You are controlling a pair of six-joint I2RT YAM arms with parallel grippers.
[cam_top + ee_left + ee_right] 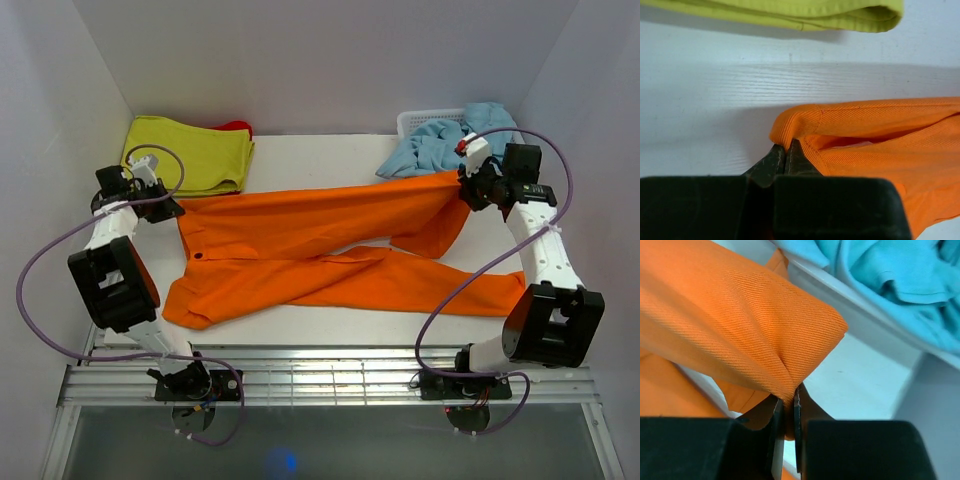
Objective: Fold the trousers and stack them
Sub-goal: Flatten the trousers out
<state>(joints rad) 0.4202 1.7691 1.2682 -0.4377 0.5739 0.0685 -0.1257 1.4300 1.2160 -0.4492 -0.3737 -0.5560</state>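
I should next move my right gripper left in the top view, over the trousers' upper leg by the blue garment, loosening the leg's straight edge, and release.
The bright orange trousers (300,245) lie spread across the white table, waistband to the left, a small dark button (198,256) near it, two legs running right. My left gripper (172,205) is shut on the far corner of the waistband (795,120); its fingertips (785,150) pinch the cloth. My right gripper (466,186) is shut on the end of the upper leg (780,340), which is lifted off the table and hangs in a fold below the pinch. The lower leg lies flat toward the front right (470,290).
A folded yellow-green cloth (190,155) lies at the back left, close behind the left gripper (785,150), with something red behind it. A light blue garment (440,140) spills from a white basket (420,120) at the back right, just beyond the right gripper (789,410).
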